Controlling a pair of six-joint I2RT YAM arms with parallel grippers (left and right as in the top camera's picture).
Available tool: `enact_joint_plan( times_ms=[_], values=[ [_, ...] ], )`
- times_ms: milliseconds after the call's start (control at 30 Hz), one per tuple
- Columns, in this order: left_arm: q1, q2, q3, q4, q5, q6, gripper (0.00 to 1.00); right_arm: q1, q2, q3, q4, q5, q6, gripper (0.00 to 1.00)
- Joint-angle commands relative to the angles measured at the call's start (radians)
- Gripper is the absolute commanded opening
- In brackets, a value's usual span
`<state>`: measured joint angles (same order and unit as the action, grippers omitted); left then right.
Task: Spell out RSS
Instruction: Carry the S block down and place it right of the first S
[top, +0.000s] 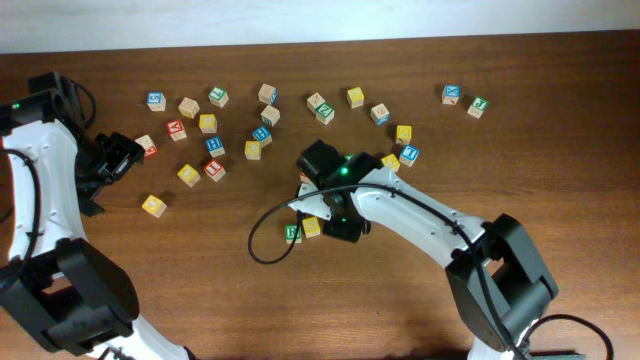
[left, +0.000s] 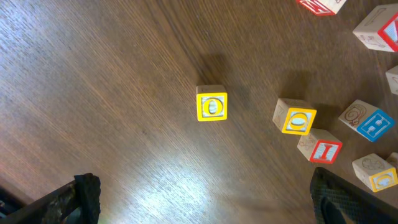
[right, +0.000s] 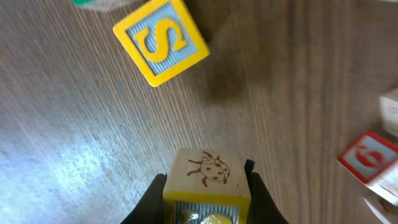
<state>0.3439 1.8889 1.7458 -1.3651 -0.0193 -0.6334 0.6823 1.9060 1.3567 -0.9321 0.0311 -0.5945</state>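
Observation:
The cube in my right gripper will next move toward the green-faced and S cubes and down, for release on bare wood (right: 202, 98) beside the S, as those start a row.
My right gripper (top: 338, 228) (right: 207, 193) is shut on a yellow-faced cube (right: 207, 174) with a ladybug drawing on its side; its letter is hidden. It is held low over the table, just right of a yellow S cube (right: 160, 40) (top: 311, 227). A green-faced cube (top: 292, 233) sits left of the S cube; only its edge shows in the right wrist view (right: 93, 3). My left gripper (top: 108, 165) (left: 211, 211) is open and empty at the table's left, above bare wood.
Many loose letter cubes lie scattered across the back of the table (top: 560, 180). A yellow O cube (left: 212, 106) (top: 153, 205) lies ahead of my left gripper, with yellow (left: 295, 118), red (left: 323, 149) and blue (left: 370, 121) cubes further right. A red cube (right: 367, 155) lies behind my right gripper, slightly to the left.

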Motion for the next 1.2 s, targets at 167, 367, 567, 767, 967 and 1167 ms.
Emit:
enact_joint_plan(
  times_ms=[167,367,567,767,967,1167],
  values=[
    [0.008,-0.01,0.007,0.002,-0.011,-0.014,0.99,0.005,0.019,-0.05,0.182,-0.096,-0.11,0.04],
    [0.008,-0.01,0.007,0.002,-0.011,-0.014,0.99,0.005,0.068,-0.05,0.136,-0.103,-0.134,0.04],
    [0.008,-0.01,0.007,0.002,-0.011,-0.014,0.99,0.005,0.08,-0.051,0.122,-0.101,-0.192,0.04],
    [0.008,-0.01,0.007,0.002,-0.011,-0.014,0.99,0.005,0.08,-0.051,0.147,-0.069,-0.213,0.22],
    [0.008,-0.01,0.007,0.002,-0.011,-0.014,0.99,0.005,0.073,-0.048,0.12,-0.068,-0.209,0.5],
    [0.008,-0.01,0.007,0.002,-0.011,-0.013,0.99,0.005,-0.077,0.012,0.08,-0.068,-0.163,0.98]
  ],
)
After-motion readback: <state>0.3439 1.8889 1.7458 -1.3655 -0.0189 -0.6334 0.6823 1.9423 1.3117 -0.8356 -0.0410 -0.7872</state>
